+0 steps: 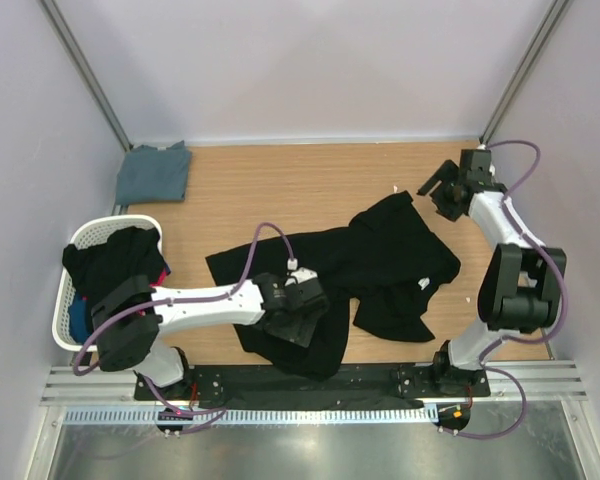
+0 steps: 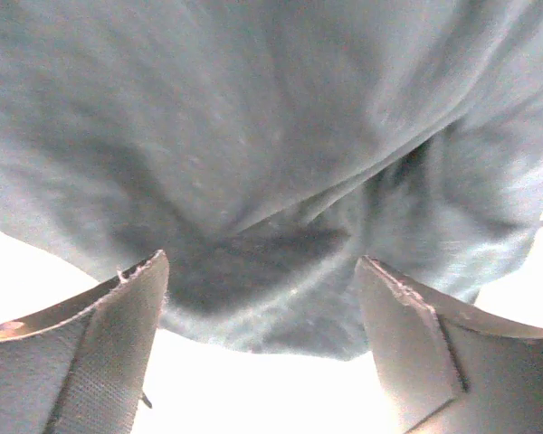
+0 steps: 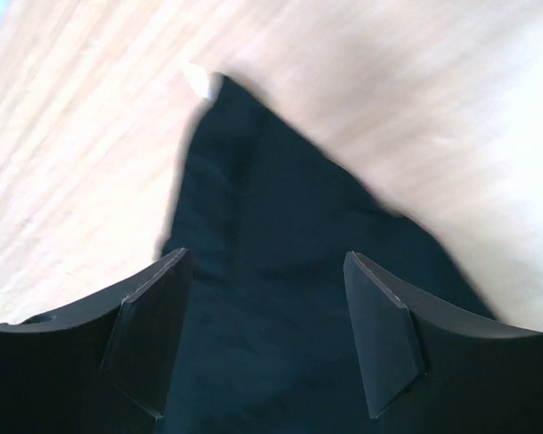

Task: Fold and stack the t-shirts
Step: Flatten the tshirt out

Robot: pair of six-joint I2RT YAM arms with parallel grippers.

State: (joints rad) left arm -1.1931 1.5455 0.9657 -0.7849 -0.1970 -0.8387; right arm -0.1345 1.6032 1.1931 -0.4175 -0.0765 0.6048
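The black shirt's pointed corner [image 1: 402, 203] [image 3: 224, 140] lies below my right gripper's fingers and to their left in the top view. My right gripper will go down sideways onto it and close.
A large black t-shirt [image 1: 380, 262] lies crumpled across the middle of the wooden table, with a small light mark [image 1: 423, 284] near its right side. My left gripper [image 1: 292, 322] hangs low over its near-left part. In the left wrist view the fingers [image 2: 131, 316] stand open, and washed-out cloth [image 2: 271, 163] fills the view just beyond them, none of it pinched. My right gripper [image 1: 437, 190] is raised at the back right, open. The right wrist view looks down on a pointed corner of the black shirt [image 3: 271, 271]. A folded slate grey-blue t-shirt [image 1: 155, 172] lies at the back left corner.
A white plastic laundry basket [image 1: 110, 225] stands at the left edge, holding dark clothes and a bit of red and blue. Walls enclose the table on three sides. A small white tag [image 3: 199, 80] lies at the tip of the shirt corner.
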